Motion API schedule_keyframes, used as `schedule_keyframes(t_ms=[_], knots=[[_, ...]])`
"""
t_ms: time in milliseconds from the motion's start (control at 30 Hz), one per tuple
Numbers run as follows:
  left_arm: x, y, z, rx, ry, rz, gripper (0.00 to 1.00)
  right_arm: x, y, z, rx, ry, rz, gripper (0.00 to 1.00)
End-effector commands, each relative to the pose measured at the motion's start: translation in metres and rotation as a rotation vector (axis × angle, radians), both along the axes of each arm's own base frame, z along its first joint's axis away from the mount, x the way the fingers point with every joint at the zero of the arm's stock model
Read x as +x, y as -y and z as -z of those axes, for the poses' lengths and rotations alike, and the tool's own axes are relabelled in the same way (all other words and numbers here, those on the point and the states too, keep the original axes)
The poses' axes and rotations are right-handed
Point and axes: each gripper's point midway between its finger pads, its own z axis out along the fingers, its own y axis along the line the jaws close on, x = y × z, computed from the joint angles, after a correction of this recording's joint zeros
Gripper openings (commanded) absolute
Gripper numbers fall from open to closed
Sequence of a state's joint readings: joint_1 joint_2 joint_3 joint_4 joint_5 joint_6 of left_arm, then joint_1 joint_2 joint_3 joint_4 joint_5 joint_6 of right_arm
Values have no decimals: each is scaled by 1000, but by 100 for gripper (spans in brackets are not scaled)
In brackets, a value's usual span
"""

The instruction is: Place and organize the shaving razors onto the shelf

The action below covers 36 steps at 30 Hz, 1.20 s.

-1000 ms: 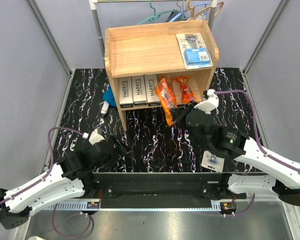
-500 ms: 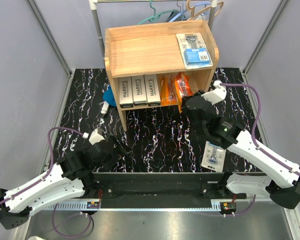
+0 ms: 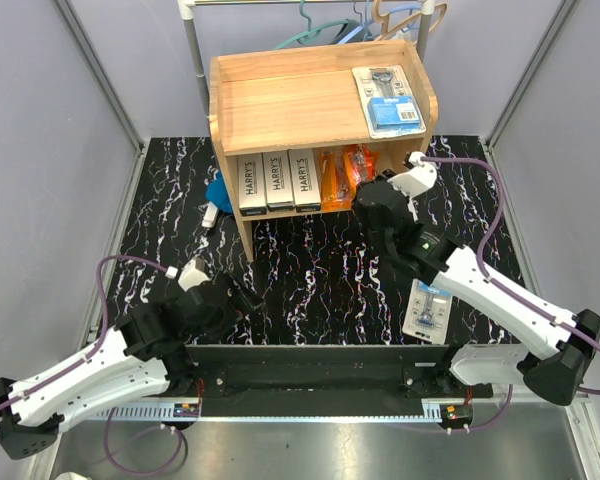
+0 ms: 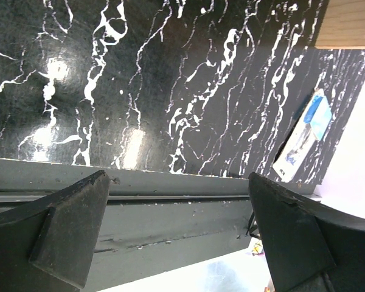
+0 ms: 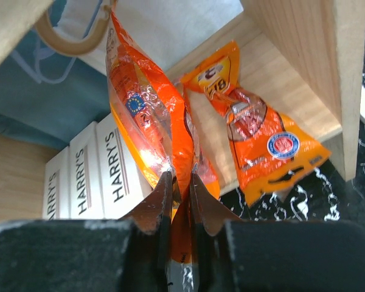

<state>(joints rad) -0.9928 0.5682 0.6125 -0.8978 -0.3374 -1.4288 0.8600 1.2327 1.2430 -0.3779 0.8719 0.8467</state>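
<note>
My right gripper eases deeper in next and releases the orange packet, whose gripped edge still overhangs. The bottom of the shelf's lower level beside the HARRY'S boxes lies outward.
The wooden shelf (image 3: 280,100) stands at the back of the table. Three white HARRY'S boxes (image 3: 276,180) stand side by side in its lower tier. To their right my right gripper (image 3: 363,192) reaches into that tier, shut on the edge of an orange packet (image 5: 149,115), which it holds upright. A second orange packet (image 5: 261,143) lies against the shelf's right side panel (image 5: 304,55). One blister pack (image 3: 388,100) lies on the top tier, another (image 3: 427,310) on the table beside the right arm. My left gripper (image 3: 242,298) hangs open and empty over the near table edge.
A metal clothes rail with hangers (image 3: 325,20) stands behind the shelf. A blue object (image 3: 218,190) and a small white item (image 3: 210,214) lie left of the shelf. Grey walls close in the black marbled table (image 3: 310,280); a metal bar (image 4: 170,188) runs along its near edge.
My right gripper has carried the orange packet from in front of the shelf into the lower tier, up beside the boxes. The left arm has not moved.
</note>
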Motion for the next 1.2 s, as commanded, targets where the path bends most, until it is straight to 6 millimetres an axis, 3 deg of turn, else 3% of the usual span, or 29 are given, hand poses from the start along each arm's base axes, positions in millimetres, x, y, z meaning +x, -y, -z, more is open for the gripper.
schedule_keyframes(t_ms=[0, 400, 600, 900, 1167], knots=[[0, 1, -2, -9, 11, 8, 99, 20, 5, -15, -17, 57, 57, 0], [-1, -1, 1, -15, 11, 4, 99, 45, 0, -7, -103, 35, 71, 1], [0, 0, 1, -14, 11, 6, 99, 51, 1, -3, -120, 24, 77, 15], [-1, 0, 2, -13, 13, 15, 99, 53, -5, 10, -128, 0, 58, 19], [-1, 1, 2, -27, 18, 17, 99, 54, -5, 8, -143, 3, 49, 41]])
